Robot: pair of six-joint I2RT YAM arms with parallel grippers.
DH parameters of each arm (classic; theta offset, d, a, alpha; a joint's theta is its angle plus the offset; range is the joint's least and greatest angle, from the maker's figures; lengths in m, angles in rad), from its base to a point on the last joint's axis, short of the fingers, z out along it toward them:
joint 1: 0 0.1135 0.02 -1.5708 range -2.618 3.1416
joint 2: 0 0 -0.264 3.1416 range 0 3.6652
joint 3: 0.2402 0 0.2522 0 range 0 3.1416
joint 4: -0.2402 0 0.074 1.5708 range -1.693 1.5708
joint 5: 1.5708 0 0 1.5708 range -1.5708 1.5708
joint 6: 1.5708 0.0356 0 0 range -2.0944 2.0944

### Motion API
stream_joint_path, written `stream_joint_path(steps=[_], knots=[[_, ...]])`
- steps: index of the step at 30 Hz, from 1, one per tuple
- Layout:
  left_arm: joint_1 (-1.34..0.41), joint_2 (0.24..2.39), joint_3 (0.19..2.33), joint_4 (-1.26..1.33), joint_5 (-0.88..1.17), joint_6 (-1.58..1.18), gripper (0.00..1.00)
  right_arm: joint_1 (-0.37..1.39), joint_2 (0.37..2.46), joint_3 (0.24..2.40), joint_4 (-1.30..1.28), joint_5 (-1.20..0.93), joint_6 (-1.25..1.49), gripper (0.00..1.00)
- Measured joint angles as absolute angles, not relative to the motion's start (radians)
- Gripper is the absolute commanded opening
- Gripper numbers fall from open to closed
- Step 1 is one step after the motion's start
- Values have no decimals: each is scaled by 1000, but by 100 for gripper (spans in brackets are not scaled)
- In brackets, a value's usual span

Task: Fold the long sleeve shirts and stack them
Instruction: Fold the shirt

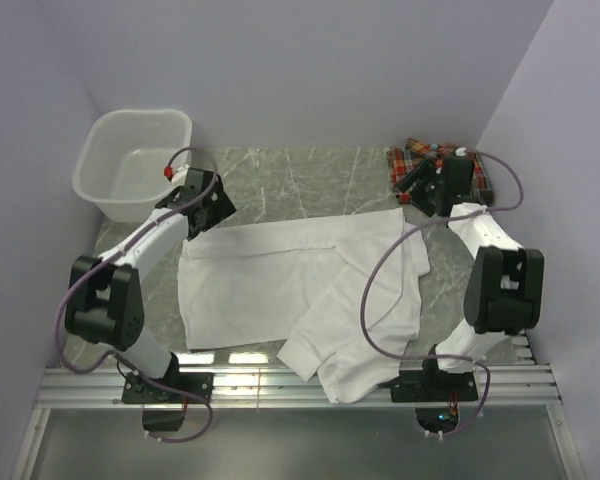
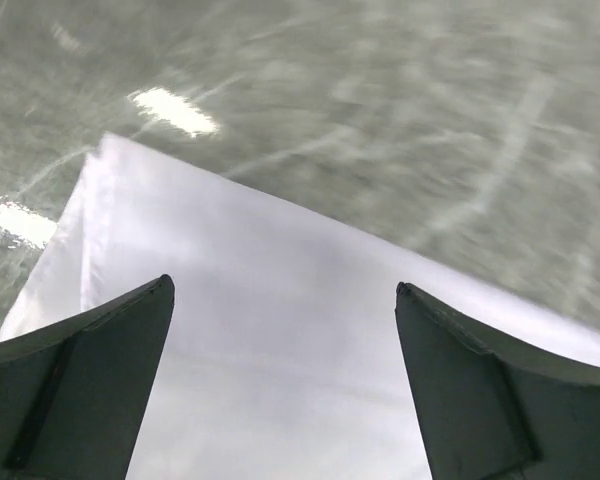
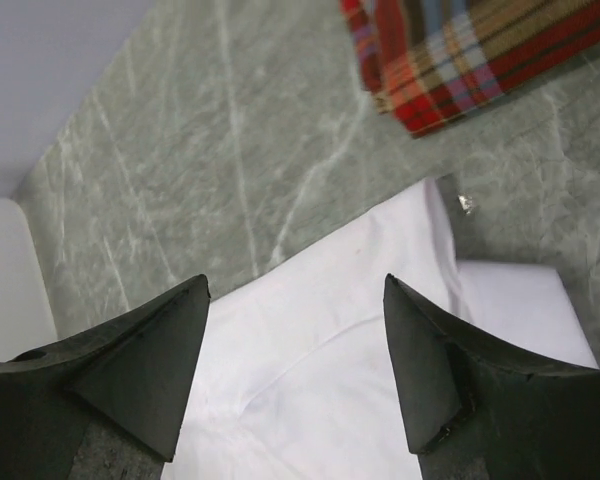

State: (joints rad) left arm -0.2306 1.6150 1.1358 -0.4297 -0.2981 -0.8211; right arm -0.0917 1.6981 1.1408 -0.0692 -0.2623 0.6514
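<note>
The white shirt's sleeve end nearer the basket sticks out behind my left gripper, to its right in the top view, so I will sweep that way and down next.
The white shirt (image 1: 280, 285) lies spread across the middle of the table, its sleeves trailing toward the front edge. The plaid shirt (image 1: 412, 160) lies folded at the back right; it also shows in the right wrist view (image 3: 460, 55). My left gripper (image 1: 216, 208) is open over the white shirt's far left corner (image 2: 280, 320), empty. My right gripper (image 1: 416, 190) is open over the shirt's far right corner (image 3: 350, 330), empty, close to the plaid shirt.
A white plastic laundry basket (image 1: 130, 165) stands at the back left beside my left arm. The marbled green tabletop (image 1: 300, 175) shows behind the shirt. A metal rail (image 1: 300, 385) runs along the near edge. Purple walls close in on both sides.
</note>
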Motion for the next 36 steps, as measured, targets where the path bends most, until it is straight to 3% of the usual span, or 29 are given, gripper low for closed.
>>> stream_joint_path(steps=[7, 12, 17, 23, 28, 36], knots=[[-509, 1396, 1130, -451, -340, -700, 99, 46, 1402, 1104, -239, -108, 577, 81], [-860, 1294, 992, -464, -355, -657, 96, 93, 1204, 931, -310, -92, 575, 85], [-1154, 1287, 886, -508, -362, -647, 95, 91, 1045, 809, -410, -73, 561, 85], [-1427, 1396, 906, -551, -426, -635, 92, 91, 906, 781, -453, -66, 543, 85], [-1533, 1536, 926, -548, -438, -609, 88, 91, 881, 779, -465, -60, 537, 85], [-1530, 1587, 930, -521, -439, -569, 79, 91, 892, 746, -451, -108, 533, 78]])
